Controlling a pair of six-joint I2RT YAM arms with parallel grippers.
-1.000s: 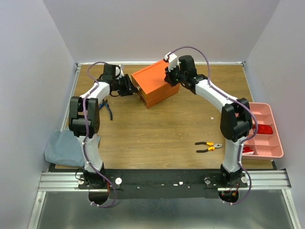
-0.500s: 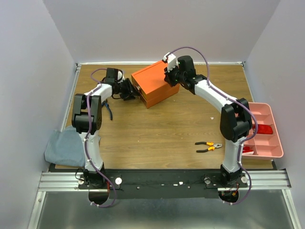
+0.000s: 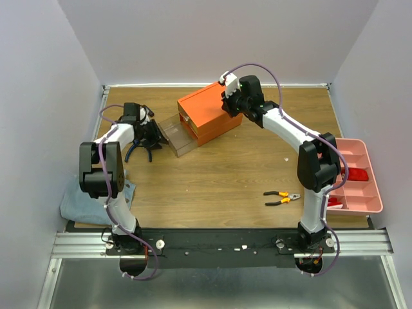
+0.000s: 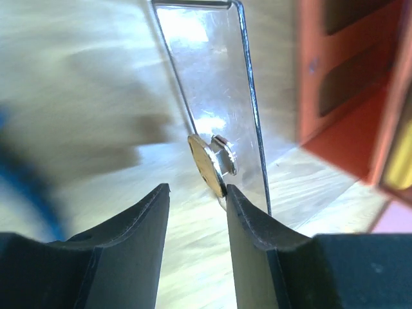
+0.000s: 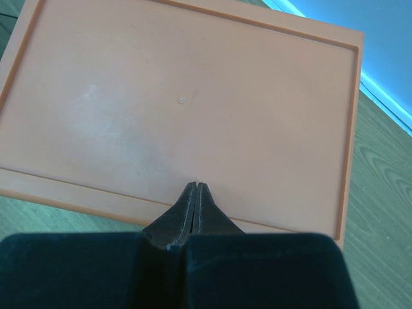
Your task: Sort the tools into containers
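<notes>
The drawer is open, so next I will cross leftward in the top view and bring my left gripper down onto the blue pliers' handle farther from the drawer, below it.
The orange box (image 3: 212, 111) stands at the back middle of the table, with a clear drawer (image 3: 175, 136) drawn out of its left end. My left gripper (image 3: 153, 134) is open just left of that drawer. In the left wrist view the drawer's metal knob (image 4: 214, 165) touches the tip of my right finger (image 4: 248, 219), and the gap between the jaws (image 4: 197, 188) is empty. Blue-handled pliers (image 3: 149, 156) lie partly hidden under this gripper. My right gripper (image 5: 195, 187) is shut, its tips resting on the box lid (image 5: 193, 96). Orange-handled pliers (image 3: 281, 197) lie at the front right.
A pink tray (image 3: 369, 207) with red-handled tools in it sits at the right table edge. The grey-blue cloth (image 3: 87, 201) lies at the front left by the left arm's base. Walls close off the left, the back and the right.
My left arm has drawn back to the left and the clear drawer has slid out of the orange box. The right gripper has stayed on the lid.
</notes>
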